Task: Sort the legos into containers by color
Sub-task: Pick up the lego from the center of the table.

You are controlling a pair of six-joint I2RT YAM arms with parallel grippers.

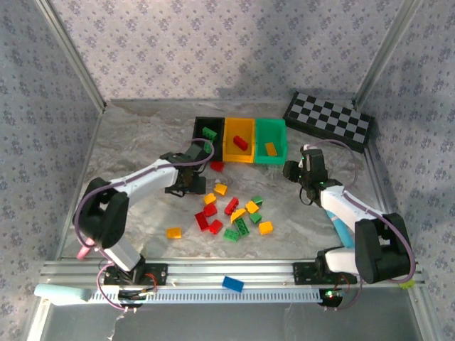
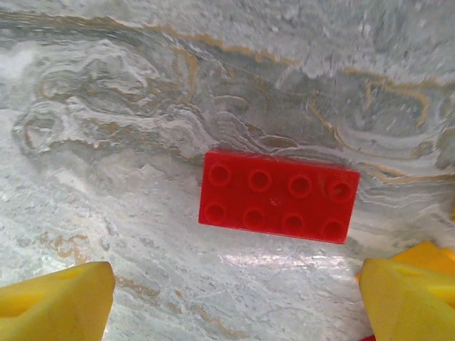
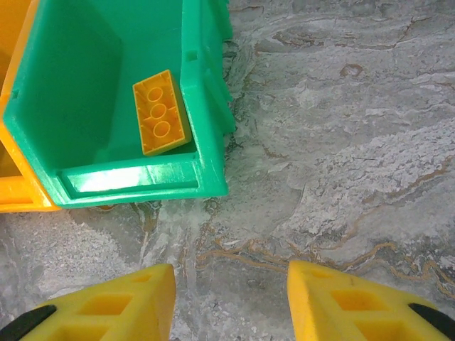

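The red lego (image 2: 278, 197) lies below the robot's left gripper, lengthwise from finger side to finger side, so the left gripper will go down next and close on both short ends.
A red lego (image 2: 278, 196) lies flat on the marble table, studs up, just beyond my left gripper (image 2: 234, 284), which hangs open with nothing between its yellow fingers (image 2: 60, 302). From above, the left gripper (image 1: 186, 188) is beside that red lego (image 1: 217, 166), in front of the black container (image 1: 197, 128). My right gripper (image 3: 231, 284) is open over bare table near the green container's (image 3: 206, 128) corner; an orange lego (image 3: 161, 112) lies inside. The yellow container (image 1: 229, 153) holds a red lego (image 1: 241, 142), and the black one holds a green lego (image 1: 208, 133). Several loose legos (image 1: 234, 213) lie mid-table.
A black-and-white checkered board (image 1: 328, 121) leans at the back right. A blue brick (image 1: 232, 283) rests on the front rail. A lone orange lego (image 1: 174, 232) lies left of the pile. Patterned walls enclose the table.
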